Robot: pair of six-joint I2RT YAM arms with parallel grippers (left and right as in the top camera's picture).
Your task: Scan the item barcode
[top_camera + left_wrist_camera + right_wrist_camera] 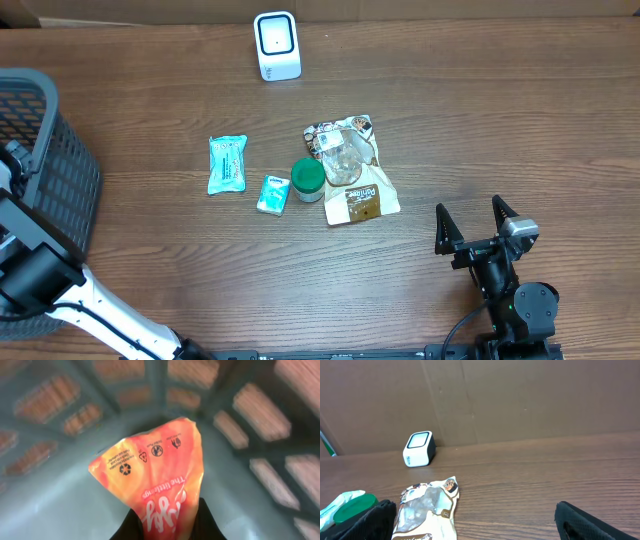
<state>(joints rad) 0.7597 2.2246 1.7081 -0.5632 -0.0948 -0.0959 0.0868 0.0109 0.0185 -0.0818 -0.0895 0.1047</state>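
Note:
I will rise from the basket, move across to the right of my left gripper in the overhead view, lower and release, because the tabletop beside the green-lidded jar is bare there.
In the left wrist view my left gripper is shut on an orange-red snack pouch with white lettering, inside the dark mesh basket. The pouch's printed face with recycling marks faces the camera; I see no barcode on it. In the overhead view the left arm reaches into the basket at the left edge, and the pouch is hidden there. The white barcode scanner stands at the table's back centre. My right gripper stands open near the front right, holding nothing.
A teal packet, a small teal packet, a green-lidded jar and a brown-and-white pouch lie mid-table. The right wrist view shows the scanner, the pouch and a cardboard wall behind.

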